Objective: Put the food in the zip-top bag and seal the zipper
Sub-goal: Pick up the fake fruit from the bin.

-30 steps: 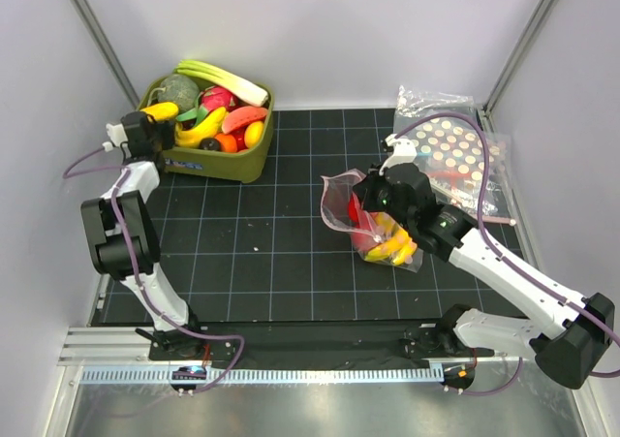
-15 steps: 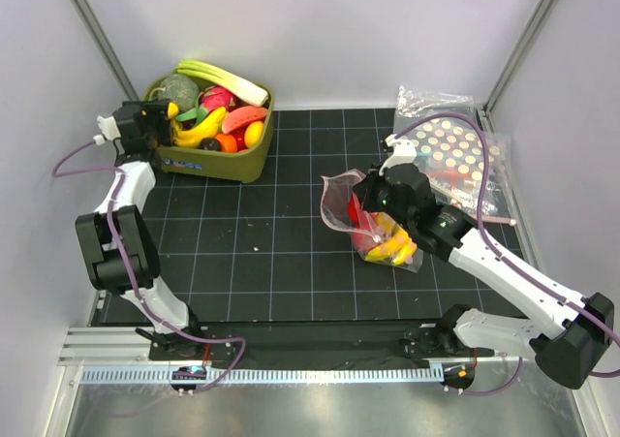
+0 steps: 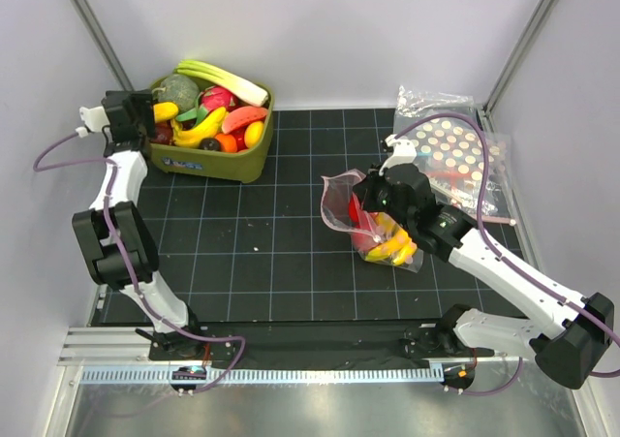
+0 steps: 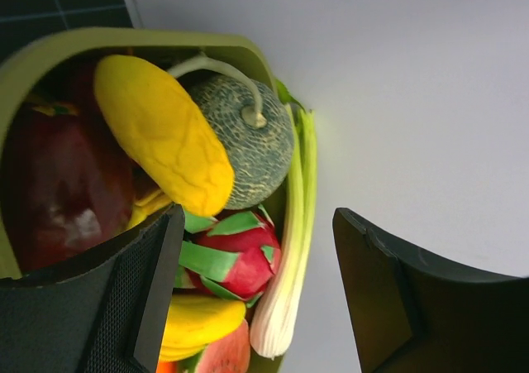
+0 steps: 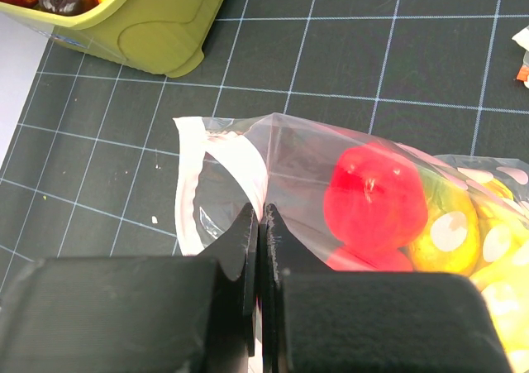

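Observation:
The left gripper moves down and to the right in the top view, onto the yellow fruit (image 3: 167, 111) (image 4: 164, 135) next, because it lies uncovered atop the other food.
The zip-top bag (image 3: 363, 214) lies crumpled mid-table, its mouth to the left. Through the plastic show a round red fruit (image 5: 376, 195), an orange-yellow fruit (image 5: 450, 232) and yellow bananas (image 3: 392, 245). My right gripper (image 5: 260, 216) is shut on the bag's wall just behind the pale pink zipper (image 5: 192, 183), whose mouth gapes open. In the top view this right gripper (image 3: 373, 193) sits at the bag's upper edge. My left gripper (image 4: 256, 290) is open and holds nothing. It hovers at the left end of the green bin (image 3: 208, 161), shown as the left gripper (image 3: 155, 119) from above.
The bin (image 4: 50, 50) holds a yellow fruit (image 4: 165, 133), a melon (image 4: 252, 145), a dragon fruit (image 4: 235, 253) and a leek (image 4: 289, 249). Larger clear bags with coloured dots (image 3: 455, 146) lie back right. White walls and frame posts close in the mat.
My left gripper has opened and its wrist has risen, still at the left end of the bin. The right arm and the bag have not moved.

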Controlling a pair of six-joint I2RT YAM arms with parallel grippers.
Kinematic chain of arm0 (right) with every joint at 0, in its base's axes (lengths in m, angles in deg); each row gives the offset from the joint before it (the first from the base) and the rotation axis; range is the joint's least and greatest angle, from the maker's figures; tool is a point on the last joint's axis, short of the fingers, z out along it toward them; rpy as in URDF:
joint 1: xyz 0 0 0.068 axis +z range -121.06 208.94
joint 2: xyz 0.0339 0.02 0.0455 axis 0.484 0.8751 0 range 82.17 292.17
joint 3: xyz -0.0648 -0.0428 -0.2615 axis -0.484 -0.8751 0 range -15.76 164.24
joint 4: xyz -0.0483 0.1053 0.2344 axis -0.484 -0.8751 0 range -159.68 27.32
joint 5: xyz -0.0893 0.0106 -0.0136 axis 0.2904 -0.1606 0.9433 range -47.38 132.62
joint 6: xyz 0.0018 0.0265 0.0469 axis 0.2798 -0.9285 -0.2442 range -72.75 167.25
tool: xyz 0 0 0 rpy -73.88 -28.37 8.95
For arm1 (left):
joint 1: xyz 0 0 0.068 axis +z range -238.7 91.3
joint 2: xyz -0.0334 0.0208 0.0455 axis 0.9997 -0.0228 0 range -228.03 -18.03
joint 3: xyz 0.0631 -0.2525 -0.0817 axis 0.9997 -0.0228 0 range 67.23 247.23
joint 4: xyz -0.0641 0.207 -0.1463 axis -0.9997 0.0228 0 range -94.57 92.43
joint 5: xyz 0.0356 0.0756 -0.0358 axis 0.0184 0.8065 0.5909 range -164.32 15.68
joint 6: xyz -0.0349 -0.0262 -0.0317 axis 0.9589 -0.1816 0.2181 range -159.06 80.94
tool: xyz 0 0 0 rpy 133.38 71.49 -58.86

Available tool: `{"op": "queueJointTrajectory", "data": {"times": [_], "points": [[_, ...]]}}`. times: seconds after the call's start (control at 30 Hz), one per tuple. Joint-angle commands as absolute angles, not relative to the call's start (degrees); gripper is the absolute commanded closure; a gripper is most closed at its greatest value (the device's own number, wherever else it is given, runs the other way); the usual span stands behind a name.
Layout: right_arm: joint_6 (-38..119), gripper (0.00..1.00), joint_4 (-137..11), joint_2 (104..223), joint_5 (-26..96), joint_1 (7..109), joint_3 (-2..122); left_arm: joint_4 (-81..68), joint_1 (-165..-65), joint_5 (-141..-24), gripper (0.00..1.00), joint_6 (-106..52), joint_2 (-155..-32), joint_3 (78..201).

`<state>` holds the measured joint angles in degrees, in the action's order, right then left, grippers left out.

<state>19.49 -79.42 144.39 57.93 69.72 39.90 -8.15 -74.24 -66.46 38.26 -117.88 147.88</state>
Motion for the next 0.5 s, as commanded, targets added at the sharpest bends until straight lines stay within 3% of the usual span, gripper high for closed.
{"op": "queueJointTrajectory", "data": {"times": [0.0,0.47], "points": [[19.6,0.99,-76.3,143.0,58.6,69.9,40.1,-4.1,-72.5,-62.6,0.24,37.0,-119.6,151.3],[19.5,0.99,-76.5,142.3,58.6,69.9,40.1,2.5,-68.3,-67.7,0.23,34.5,-129.0,163.4]]}}
